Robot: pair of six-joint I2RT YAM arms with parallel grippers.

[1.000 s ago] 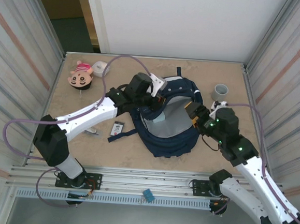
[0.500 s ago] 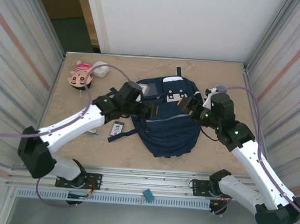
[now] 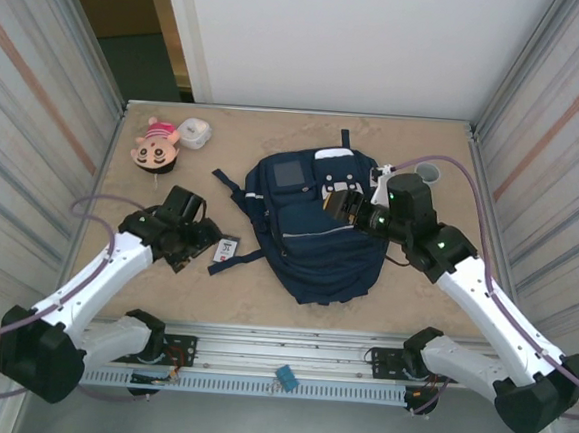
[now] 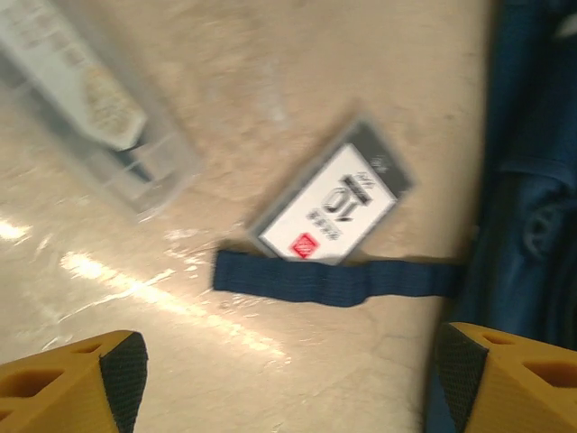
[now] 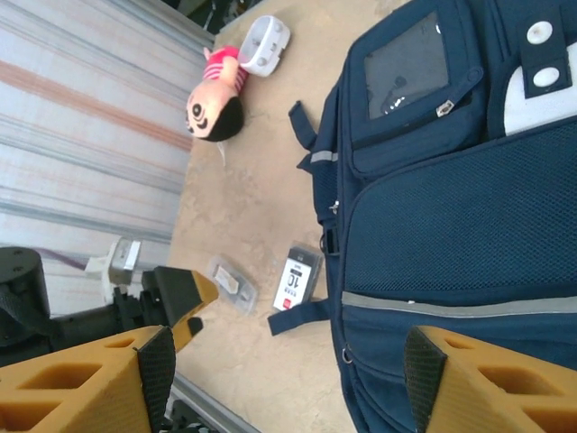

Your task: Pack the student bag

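Note:
Next, the left gripper swings over toward the bag, turns and lowers around the small clear box's dark end (image 3: 230, 239) (image 4: 380, 157), clear of the bag's strap, since the strap lies at the box's other end.
The student bag (image 3: 319, 229) is a navy backpack lying flat in the middle of the table, front side up, with a grey patch and white tabs near its far end. My left gripper (image 3: 189, 241) is open, low over the table left of the bag, with nothing between its fingers (image 4: 72, 383). Ahead of it lie a small black-and-white card pack (image 4: 329, 203), a clear plastic case (image 4: 90, 99) and a loose bag strap (image 4: 334, 278). My right gripper (image 3: 339, 202) hovers open above the bag's (image 5: 451, 207) right side, holding nothing.
A pink-and-black doll (image 3: 155, 144) and a white rounded object (image 3: 194, 132) sit at the far left. A grey cup (image 3: 428, 173) stands at the far right behind the right arm. Striped curtains close both sides. A blue clip (image 3: 286, 378) lies on the front rail.
The bag, earlier held up and open between both grippers, now lies flat. My left gripper opened, let go and pulled back to the near left. The right gripper moved a little to the left.

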